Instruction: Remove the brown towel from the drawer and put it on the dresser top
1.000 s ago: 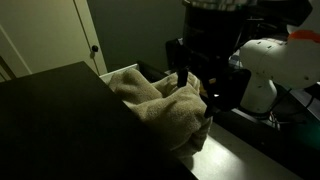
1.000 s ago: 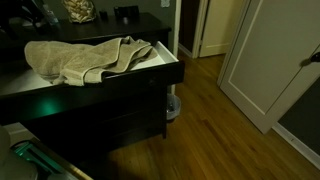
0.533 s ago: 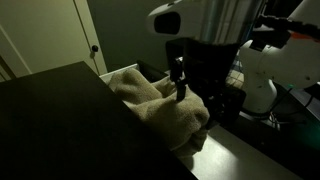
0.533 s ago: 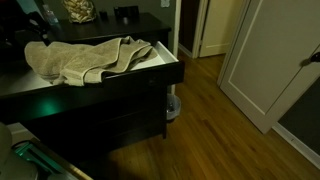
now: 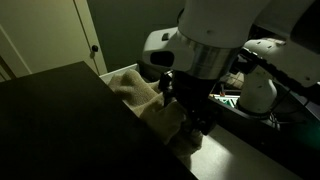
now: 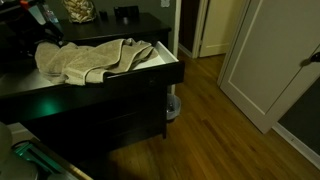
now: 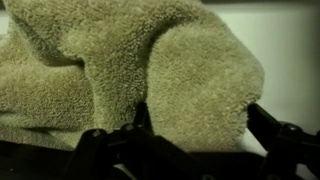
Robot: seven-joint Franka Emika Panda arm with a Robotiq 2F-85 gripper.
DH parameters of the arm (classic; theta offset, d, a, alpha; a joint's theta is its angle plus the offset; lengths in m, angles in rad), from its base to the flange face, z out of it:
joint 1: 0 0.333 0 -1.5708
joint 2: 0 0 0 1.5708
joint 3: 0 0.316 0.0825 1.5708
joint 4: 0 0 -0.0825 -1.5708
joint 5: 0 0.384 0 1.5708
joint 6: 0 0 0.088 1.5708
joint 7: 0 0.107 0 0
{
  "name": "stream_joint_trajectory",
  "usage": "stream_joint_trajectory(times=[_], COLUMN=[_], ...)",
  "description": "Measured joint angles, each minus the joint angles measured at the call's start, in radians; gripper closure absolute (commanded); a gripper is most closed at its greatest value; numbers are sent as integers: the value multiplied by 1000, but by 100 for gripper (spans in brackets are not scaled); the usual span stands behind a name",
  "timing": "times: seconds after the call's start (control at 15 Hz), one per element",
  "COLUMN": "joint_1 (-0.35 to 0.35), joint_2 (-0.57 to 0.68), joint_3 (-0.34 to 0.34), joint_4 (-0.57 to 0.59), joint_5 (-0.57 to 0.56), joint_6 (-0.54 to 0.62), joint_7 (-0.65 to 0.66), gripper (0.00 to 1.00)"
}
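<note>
The raised fold is not yet far enough between my gripper's two fingers. My gripper needs to move farther onto the brown towel next, and only then close its two fingers on the cloth.
The brown towel lies bunched in the open white drawer; it also shows in the other exterior view. In the wrist view the towel fills the frame. My gripper is down on it, open, with a raised fold of towel between the two dark fingers. In an exterior view the gripper stands at the towel's near end. The dark dresser top lies behind the drawer.
Small objects stand at the back of the dresser top. A white door and wood floor lie beside the dresser. The robot's white base is just behind the drawer.
The gripper has come down along the towel to its near end and now straddles a fold. The towel's end under the arm has bunched inward.
</note>
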Motion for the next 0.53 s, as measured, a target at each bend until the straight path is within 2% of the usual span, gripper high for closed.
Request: stream_joint_trajectory(times=[0.13, 0.2, 0.27, 0.53], joint_1=[-5, -9, -15, -48], joint_2=[11, 16, 20, 31], joint_3=[2, 2, 3, 0], joint_4=[-25, -37, -45, -60], joint_5=[-54, -80, -106, -145], joint_6=[65, 93, 113, 130], joint_7=[21, 36, 54, 124], gripper=[0, 25, 28, 58])
